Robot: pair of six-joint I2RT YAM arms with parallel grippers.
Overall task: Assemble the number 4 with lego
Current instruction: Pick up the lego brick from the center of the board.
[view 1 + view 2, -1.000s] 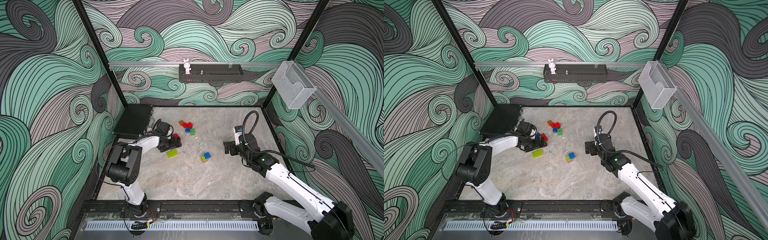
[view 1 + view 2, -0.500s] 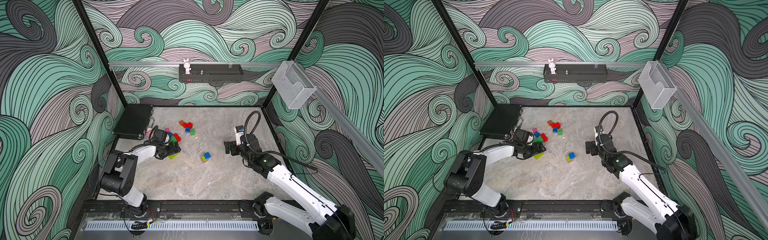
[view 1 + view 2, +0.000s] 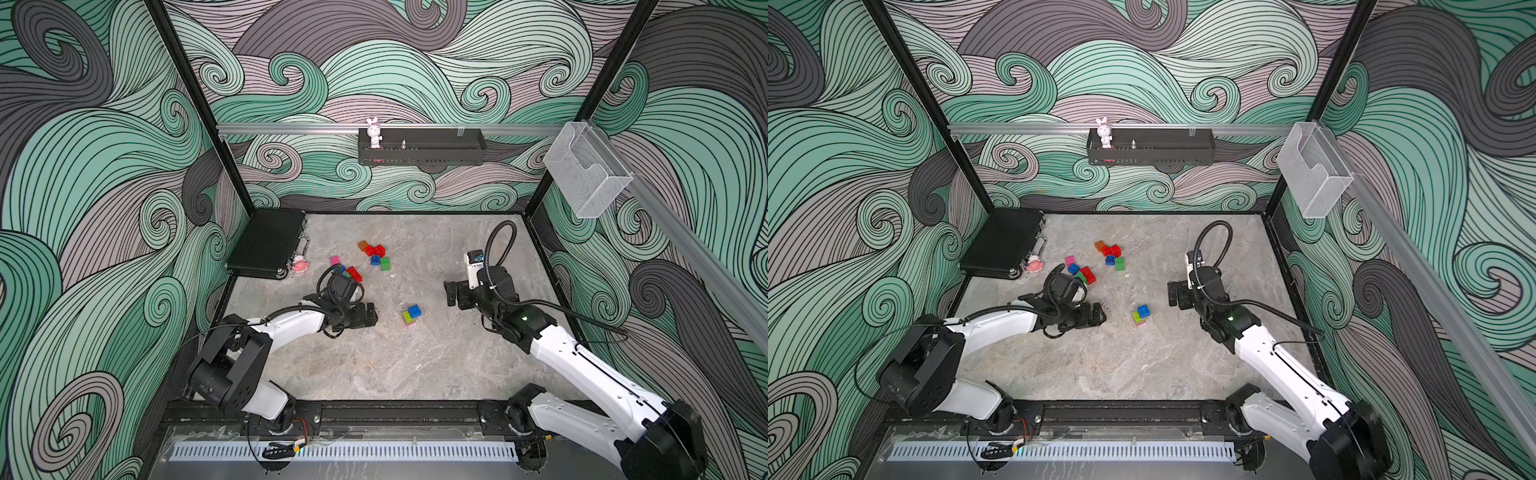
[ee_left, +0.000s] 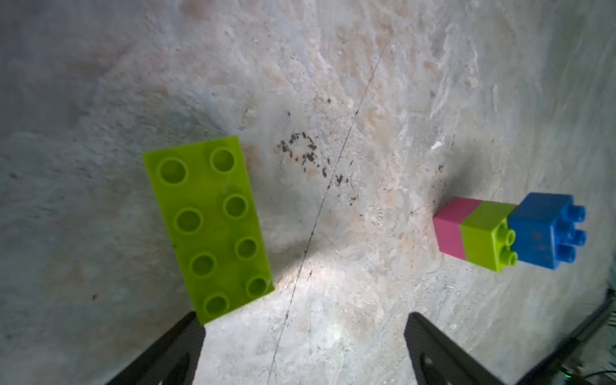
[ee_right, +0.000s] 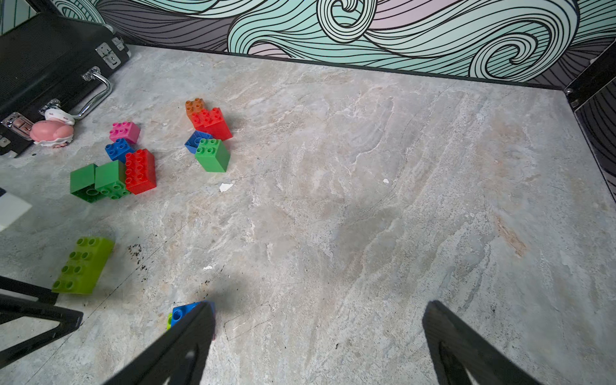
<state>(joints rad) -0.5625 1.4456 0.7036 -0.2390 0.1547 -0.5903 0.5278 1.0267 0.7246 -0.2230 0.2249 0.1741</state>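
Note:
I should turn my left gripper next and move its fingers to either side of the brick's long sides, because the lime brick's near end lies slanted just ahead of one finger.
A flat lime lego brick lies studs up on the table, one end just ahead of a fingertip of my open left gripper, which holds nothing. In both top views that gripper covers the brick. A small pink, lime and blue lego stack stands upright between the two arms. My right gripper hangs open and empty to the right of the stack, whose blue end peeks out beside one finger. Loose red, orange, blue, green and pink lego sit farther back.
A black case lies at the back left with a pink toy beside it. On the back wall a black shelf carries a bunny figure. A clear bin hangs on the right wall.
My left arm has swung away from the back brick cluster toward the table's middle and now hangs over the lime brick. The right arm has barely moved.

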